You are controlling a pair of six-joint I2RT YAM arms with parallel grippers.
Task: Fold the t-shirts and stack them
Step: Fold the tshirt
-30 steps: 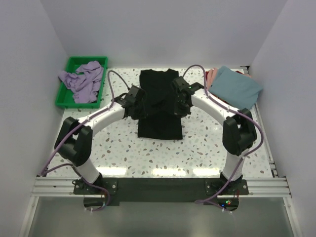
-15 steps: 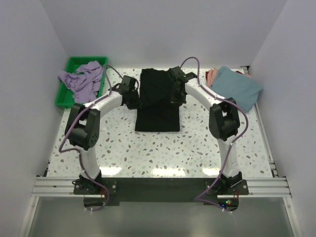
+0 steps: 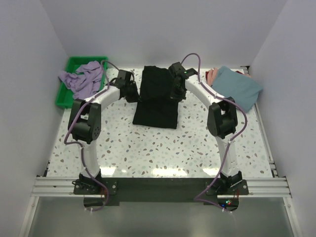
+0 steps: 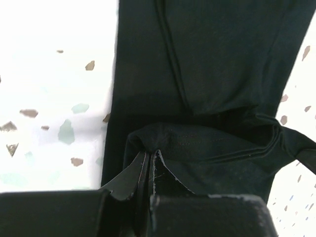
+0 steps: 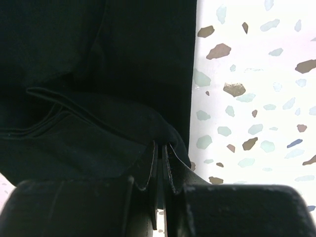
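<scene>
I should move the fold just outward over the black t-shirt's far part (image 3: 166, 90) (image 5: 168, 101) with my right gripper and let go, because the fold is still standing up.
The black t-shirt (image 3: 157, 101) lies folded narrow on the speckled table, at the middle back. My left gripper (image 3: 132, 89) is shut on its left edge, and the pinched fold shows in the left wrist view (image 4: 197, 143). My right gripper (image 3: 174, 91) is shut on its right edge, and the fold shows in the right wrist view (image 5: 108, 118). Both hold the near part of the shirt lifted over its far part. The lavender t-shirt (image 3: 83, 79) lies crumpled in the green tray (image 3: 64, 96). The teal-blue t-shirt (image 3: 236, 86) lies folded at the back right on a pink one (image 3: 211, 75).
White walls close the table on the left, back and right. The green tray stands at the back left corner. A dark red bit of cloth (image 3: 242, 72) shows behind the teal-blue shirt. The arm bases (image 3: 158, 187) sit on a rail at the near edge.
Both grippers have moved away from me toward the back, carrying the black shirt's near part over its far part. The shirt now looks shorter.
</scene>
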